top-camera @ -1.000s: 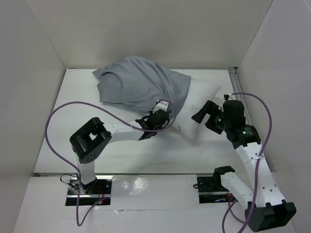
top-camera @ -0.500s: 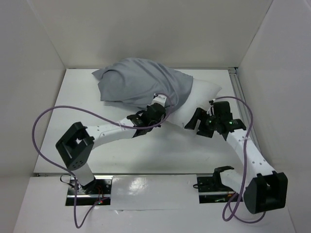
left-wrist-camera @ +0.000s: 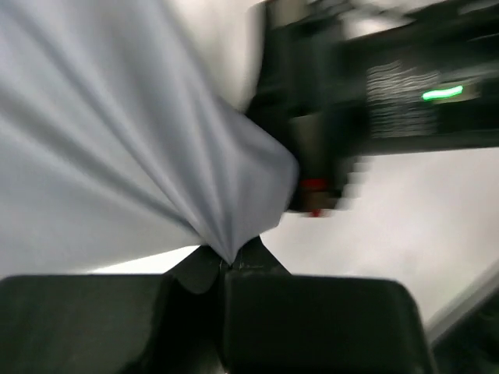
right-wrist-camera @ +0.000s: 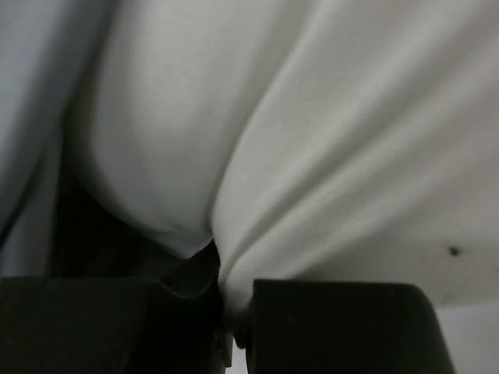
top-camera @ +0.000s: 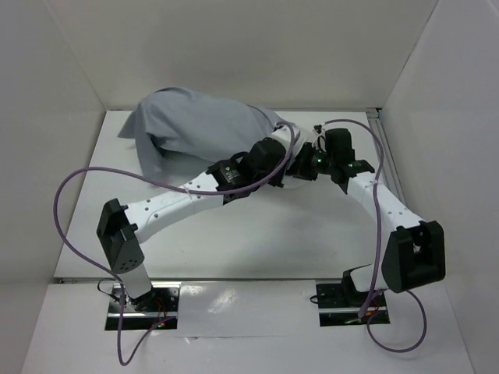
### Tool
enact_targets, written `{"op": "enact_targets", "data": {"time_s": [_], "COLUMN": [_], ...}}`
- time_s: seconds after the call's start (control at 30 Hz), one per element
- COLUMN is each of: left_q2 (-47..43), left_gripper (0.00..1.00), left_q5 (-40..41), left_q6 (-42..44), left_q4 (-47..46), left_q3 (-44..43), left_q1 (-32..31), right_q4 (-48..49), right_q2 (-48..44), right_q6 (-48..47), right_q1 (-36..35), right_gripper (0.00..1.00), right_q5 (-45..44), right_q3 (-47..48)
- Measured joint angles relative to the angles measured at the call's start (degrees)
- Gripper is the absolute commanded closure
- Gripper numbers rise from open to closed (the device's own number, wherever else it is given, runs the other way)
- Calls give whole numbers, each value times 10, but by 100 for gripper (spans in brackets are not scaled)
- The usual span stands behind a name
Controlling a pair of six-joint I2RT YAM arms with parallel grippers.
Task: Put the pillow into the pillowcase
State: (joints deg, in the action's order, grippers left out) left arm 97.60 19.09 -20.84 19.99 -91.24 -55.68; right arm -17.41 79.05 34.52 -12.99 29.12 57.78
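Note:
I should next move the pinched edge in my left gripper outward, toward the table's far edge, and let it go, because white pillow shows bare in the right gripper.
The blue-grey pillowcase (top-camera: 195,128) lies bunched at the back of the table, and it covers all but the white right end of the pillow in the top view. My left gripper (top-camera: 287,154) is at its right end, shut on a pinch of the pillowcase's edge (left-wrist-camera: 117,140); the cloth fans out from the closed jaws of the left gripper (left-wrist-camera: 230,265). My right gripper (top-camera: 302,164) is right beside it, almost touching. In the right wrist view the right gripper (right-wrist-camera: 230,288) is shut on a fold of the white pillow (right-wrist-camera: 327,140), with blue-grey pillowcase at the left.
White walls close in the table at the back and both sides. A metal rail (top-camera: 383,136) runs along the right edge. Purple cables (top-camera: 78,187) loop off both arms. The right arm's black wrist (left-wrist-camera: 374,101) fills the upper right of the left wrist view.
Both arms reached toward the back and met. The pillow's right end stayed bare, and the pillowcase's bulk shifted left. My right gripper went from open to shut on the pillow.

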Motion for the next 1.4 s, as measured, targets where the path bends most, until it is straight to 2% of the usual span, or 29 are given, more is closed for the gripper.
{"op": "enact_targets", "data": {"time_s": [0.13, 0.27, 0.37, 0.47, 0.57, 0.67, 0.73, 0.83, 0.87, 0.9, 0.93, 0.97, 1.0, 1.07, 1.1, 1.17, 1.27, 1.33, 1.4], "left_q2": [11, -3, -20, -23, -24, -14, 10, 74, 105, 136, 167, 198, 224, 253, 256, 237, 179, 123, 60], "left_gripper": [100, 100, 100, 100, 100, 100, 100, 100, 90, 72, 59, 50, 28, 7, 0, 0, 0, 0, 11], "left_q5": [-35, -101, -144, -161, -200, -266, -315, -359, -364, -365, -364, -356, -346, -321, -304, -250, -182, -141, -106], "left_q6": [11, 0, -13, -26, -39, -66, -89, -114, -122, -125, -123, -118, -108, -89, -76, -47, -16, -3, 0], "left_q4": [42, 76, 141, 224, 270, 298, 308, 298, 292, 285, 281, 275, 271, 270, 270, 262, 268, 269, 265], "left_q3": [-104, -134, -177, -274, -343, -380, -398, -412, -422, -431, -444, -458, -469, -471, -465, -449, -422, -400, -374], "left_q1": [-18, -2, 23, 41, 76, 141, 190, 228, 233, 236, 237, 238, 238, 235, 232, 212, 163, 125, 97], "right_q4": [37, 30, 10, -35, -80, -125, -157, -197, -202, -205, -206, -205, -205, -174, -143, -88, -40, -40, -43], "right_q2": [-27, -77, -130, -215, -305, -374, -386, -373, -364, -355, -341, -323, -306, -243, -217, -160, -96, -50, -18], "right_q6": [25, 31, 29, 29, 30, 32, 33, 31, 31, 32, 34, 34, 37, 46, 51, 64, 65, 55, 37], "right_q1": [18, 34, 35, 35, 34, 32, 32, 32, 32, 33, 32, 33, 33, 46, 58, 84, 122, 151, 179], "right_gripper": [100, 100, 100, 100, 100, 100, 100, 100, 100, 100, 100, 100, 97, 69, 43, 17, 11, 8, 4], "right_q5": [39, 56, 51, 46, 47, 47, 37, -2, -19, -34, -53, -70, -82, -90, -90, -91, -94, -95, -103], "right_q3": [-1, -6, -14, -21, -21, -18, -8, -5, -12, -21, -31, -43, -53, -61, -59, -48, -12, 35, 76]}}
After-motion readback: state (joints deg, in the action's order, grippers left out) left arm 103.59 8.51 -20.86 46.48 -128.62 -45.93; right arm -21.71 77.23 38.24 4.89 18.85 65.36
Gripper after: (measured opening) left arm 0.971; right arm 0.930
